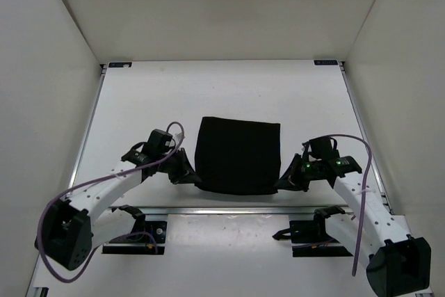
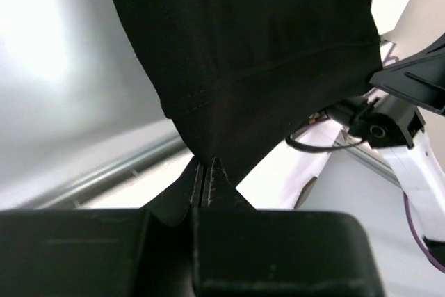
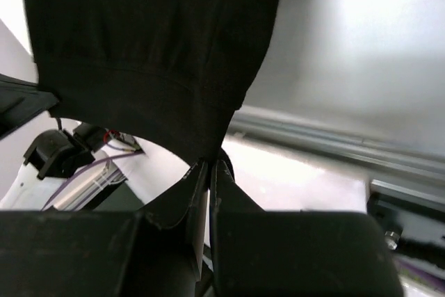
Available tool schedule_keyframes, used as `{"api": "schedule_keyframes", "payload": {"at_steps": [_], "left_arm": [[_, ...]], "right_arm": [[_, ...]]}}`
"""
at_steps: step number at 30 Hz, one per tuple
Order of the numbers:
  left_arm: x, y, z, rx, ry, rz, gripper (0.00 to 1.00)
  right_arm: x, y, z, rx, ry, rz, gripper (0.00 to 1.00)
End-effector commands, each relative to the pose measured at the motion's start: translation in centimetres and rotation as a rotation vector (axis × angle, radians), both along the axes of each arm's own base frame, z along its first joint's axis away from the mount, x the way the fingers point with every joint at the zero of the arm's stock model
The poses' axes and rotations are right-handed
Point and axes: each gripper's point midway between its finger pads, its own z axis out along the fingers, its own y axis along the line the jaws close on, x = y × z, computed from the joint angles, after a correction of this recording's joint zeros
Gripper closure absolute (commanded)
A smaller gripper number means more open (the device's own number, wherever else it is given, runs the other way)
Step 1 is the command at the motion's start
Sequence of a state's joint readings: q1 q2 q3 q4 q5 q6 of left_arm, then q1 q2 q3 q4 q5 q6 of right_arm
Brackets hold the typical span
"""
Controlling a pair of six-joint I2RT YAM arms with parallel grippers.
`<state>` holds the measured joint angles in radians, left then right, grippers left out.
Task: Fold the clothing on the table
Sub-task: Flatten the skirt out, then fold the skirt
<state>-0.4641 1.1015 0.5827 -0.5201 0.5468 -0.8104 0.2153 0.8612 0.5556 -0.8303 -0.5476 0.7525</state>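
Observation:
My left gripper carries the cloth's pinched corner outward next and releases it at the cloth's far corner on that side, since this lies outward of the gripper.
The clothing is a plain black square of cloth spread across the middle of the white table. Its near edge is lifted off the surface. My left gripper is shut on the near left corner, and the black cloth hangs away from its closed tips. My right gripper is shut on the near right corner. There the hemmed black fabric rises from the pinched tips.
A metal rail runs along the table's near edge just behind both grippers. Side rails and off-white walls close in the table left, right and at the back. The arm bases sit below the rail.

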Motion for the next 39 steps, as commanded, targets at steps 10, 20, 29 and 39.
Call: {"api": "schedule_keyframes", "payload": {"at_steps": [10,20,29,39], "left_arm": [[0.0,0.5,2.5,-0.168,0.001,0.123,1.0],[9.3,-0.9,4.5,-0.223,-0.027,0.141,1.0],[14.2,-1.2,3.4,-0.248,-0.001,0.171,0.98],[19.0,-0.9,2.3,-0.278,0.019,0.239,0.96]], "right_arm": [[-2.1,-1.0,1.0,0.053,0.049,-0.017,1.0],[5.1,-1.0,2.1,0.136,0.011,0.002,1.0],[10.9,-3.2,1.6,0.11,-0.038,-0.045,1.0],[16.4,-4.2,0.8,0.094,-0.029,-0.034,1.0]]}}
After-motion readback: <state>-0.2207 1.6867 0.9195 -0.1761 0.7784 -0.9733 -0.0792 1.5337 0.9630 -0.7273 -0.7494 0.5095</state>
